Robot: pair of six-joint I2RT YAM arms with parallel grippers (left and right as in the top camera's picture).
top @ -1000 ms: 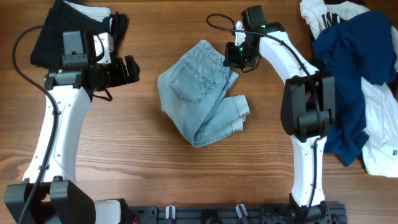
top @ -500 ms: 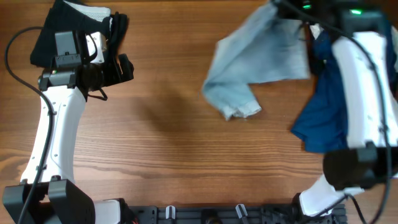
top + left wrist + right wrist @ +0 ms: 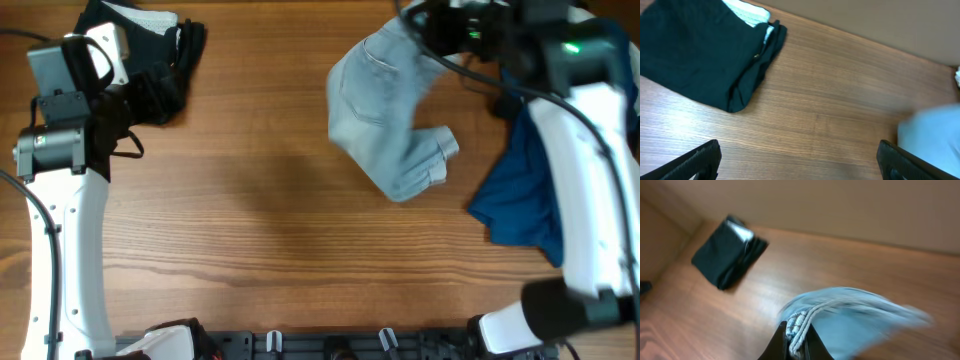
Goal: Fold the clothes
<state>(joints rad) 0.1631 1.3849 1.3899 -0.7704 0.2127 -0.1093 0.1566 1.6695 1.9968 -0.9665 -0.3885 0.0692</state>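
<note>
I need to swing my right gripper down-left in the overhead view next and release the shorts (image 3: pixel 385 115) on the roomy bare tabletop.
The light-blue denim shorts (image 3: pixel 385 115) hang off the table at the back centre, blurred by motion. My right gripper (image 3: pixel 428 32) is shut on their waistband, and the right wrist view shows the thick seam (image 3: pixel 805 317) pinched between the jaws of the right gripper (image 3: pixel 799 332). My left gripper (image 3: pixel 165 98) stands open at the far left with nothing between its fingers (image 3: pixel 700 160), just in front of a folded black garment (image 3: pixel 695 55) that has white cloth tucked in it. A navy-blue garment (image 3: pixel 520 200) lies heaped at the right under the right arm.
The folded black garment (image 3: pixel 130 35) sits in the back left corner, also seen far off as a black stack (image 3: pixel 727 252). Bare wooden tabletop (image 3: pixel 250 220) spans the middle and front. A blurred edge of the denim (image 3: pixel 935 135) enters the left wrist view at right.
My right gripper has lifted the shorts off the table, swung them up to the back right, and now they swing back leftward. The left arm has drawn back to the left.
</note>
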